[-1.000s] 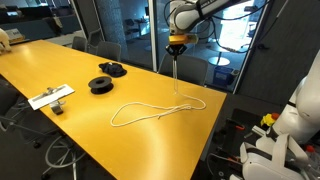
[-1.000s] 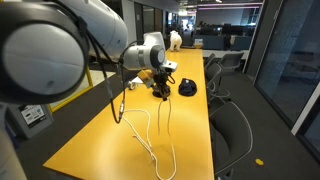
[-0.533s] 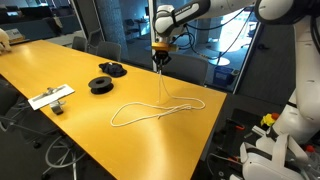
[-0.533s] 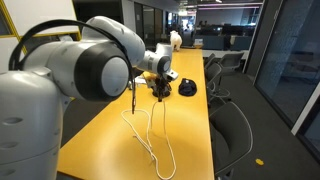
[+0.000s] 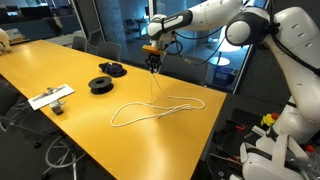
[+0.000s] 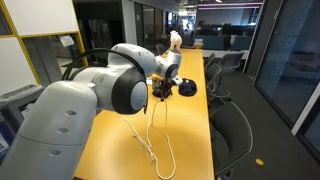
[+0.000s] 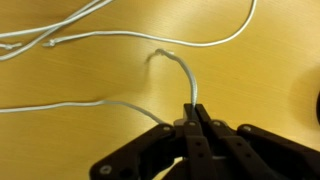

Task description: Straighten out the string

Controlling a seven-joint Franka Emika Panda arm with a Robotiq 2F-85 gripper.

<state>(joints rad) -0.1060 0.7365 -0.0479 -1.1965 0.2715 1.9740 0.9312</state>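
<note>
My gripper should next pull the held piece of the string outward toward the table edge by the chairs and turn before it opens, because the string still lies in a loop.
The string (image 5: 160, 108) is a thin white cord lying in a long loop on the yellow table (image 5: 60, 65), near its edge. One strand rises from the loop up to my gripper (image 5: 151, 61), which hangs above the table and is shut on the string. From the wrist camera, the string (image 7: 184, 72) runs out from between the black fingertips of my gripper (image 7: 194, 108) and curves down to the tabletop, with more strands lying beyond. In the exterior view from the table's end, my gripper (image 6: 160, 91) holds the string (image 6: 152, 135), which trails along the table toward the camera.
A black round spool and a crumpled navy cloth lie on the table beyond the loop; the spool (image 6: 187, 88) sits close to the gripper. A flat white object (image 5: 50, 97) rests near the table's side edge. Office chairs (image 6: 235, 125) stand alongside the table.
My gripper, still shut on the string, has carried its end across the table toward the spool and slightly lower. The hanging strand followed; the loop on the table has barely shifted.
</note>
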